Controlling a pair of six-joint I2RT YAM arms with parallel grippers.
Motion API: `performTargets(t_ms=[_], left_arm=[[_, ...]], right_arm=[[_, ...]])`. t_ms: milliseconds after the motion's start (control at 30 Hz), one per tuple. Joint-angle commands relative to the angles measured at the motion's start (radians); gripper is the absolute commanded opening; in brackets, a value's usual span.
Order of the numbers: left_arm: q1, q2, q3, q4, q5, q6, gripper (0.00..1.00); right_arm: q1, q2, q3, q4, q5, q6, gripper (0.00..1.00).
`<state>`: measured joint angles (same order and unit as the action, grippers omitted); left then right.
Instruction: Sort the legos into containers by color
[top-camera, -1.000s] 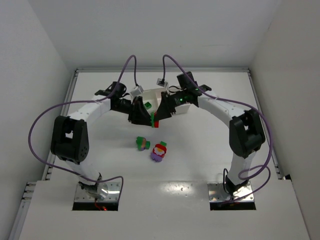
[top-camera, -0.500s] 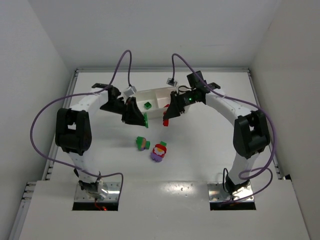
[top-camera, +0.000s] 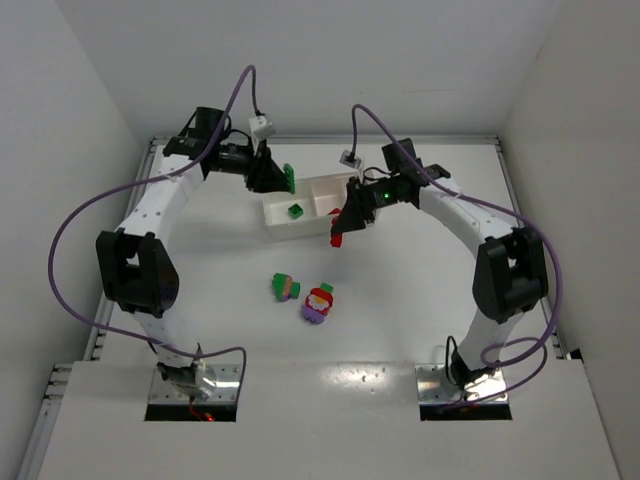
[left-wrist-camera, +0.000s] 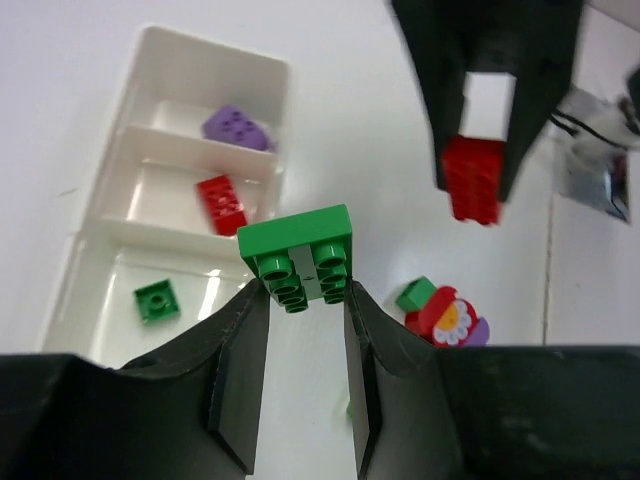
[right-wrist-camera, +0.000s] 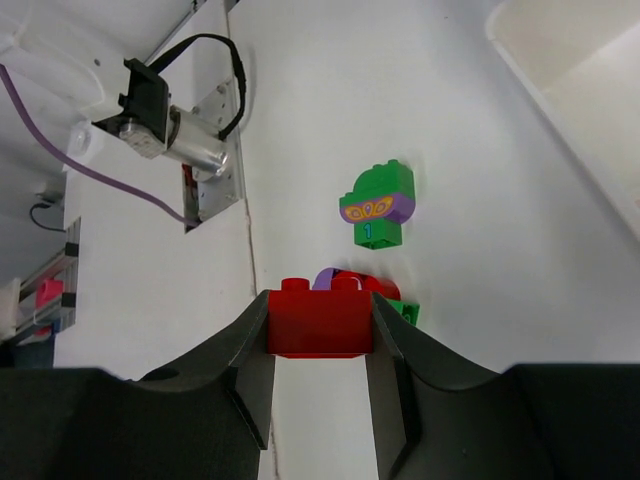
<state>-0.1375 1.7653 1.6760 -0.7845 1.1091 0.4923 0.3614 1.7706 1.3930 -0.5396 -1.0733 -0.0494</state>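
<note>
The robot's right gripper should move outward over the tray's near side next. It should then lower its red lego into the tray's middle section (top-camera: 327, 196), which already holds a red lego.
The white tray (top-camera: 288, 232) lies at the back centre. In the left wrist view the tray (left-wrist-camera: 215, 48) holds a purple lego (left-wrist-camera: 238, 127) in the far compartment, a red lego (left-wrist-camera: 221, 203) in the middle one and a green lego (left-wrist-camera: 157, 301) in the near one. My left gripper (top-camera: 283, 180) is shut on a green lego (left-wrist-camera: 297, 255) above the tray's left end. My right gripper (top-camera: 340, 230) is shut on a red lego (right-wrist-camera: 320, 320), held in the air at the tray's front right side.
Two mixed-colour clumps lie on the table in front of the tray: a green and purple one (top-camera: 285, 287) and a red, purple and green one (top-camera: 318, 303). Side walls enclose the table. A metal base plate (right-wrist-camera: 205, 140) lies at the near edge.
The two arms have drawn apart. My left gripper rose and moved back-left with the green lego. My right gripper shifted right with the red lego. More of the tray now shows.
</note>
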Motion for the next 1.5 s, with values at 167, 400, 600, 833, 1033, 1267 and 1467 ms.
performTargets(t_ms=[167, 400, 600, 833, 1033, 1267, 1467], left_arm=[[-0.008, -0.032, -0.076, 0.306, -0.497, -0.423, 0.01], [-0.051, -0.032, -0.189, 0.353, -0.606, -0.460, 0.06], [-0.060, 0.009, -0.219, 0.386, -0.615, -0.469, 0.23], [-0.073, 0.033, -0.219, 0.413, -0.626, -0.478, 0.53], [-0.093, 0.023, -0.237, 0.422, -0.626, -0.478, 0.64], [-0.082, -0.099, -0.292, 0.507, -0.545, -0.517, 0.91], [0.005, -0.175, -0.338, 0.657, -0.545, -0.779, 1.00]], right_arm=[[-0.013, -0.080, -0.029, 0.072, 0.044, 0.034, 0.00], [-0.033, -0.121, -0.060, 0.136, 0.222, 0.091, 0.01], [-0.053, -0.122, -0.060, 0.193, 0.372, 0.124, 0.01], [-0.072, -0.040, 0.003, 0.254, 0.443, 0.147, 0.02], [-0.072, 0.053, 0.098, 0.283, 0.457, 0.180, 0.02], [-0.038, 0.177, 0.193, 0.332, 0.438, 0.229, 0.02], [-0.006, 0.274, 0.270, 0.333, 0.476, 0.229, 0.12]])
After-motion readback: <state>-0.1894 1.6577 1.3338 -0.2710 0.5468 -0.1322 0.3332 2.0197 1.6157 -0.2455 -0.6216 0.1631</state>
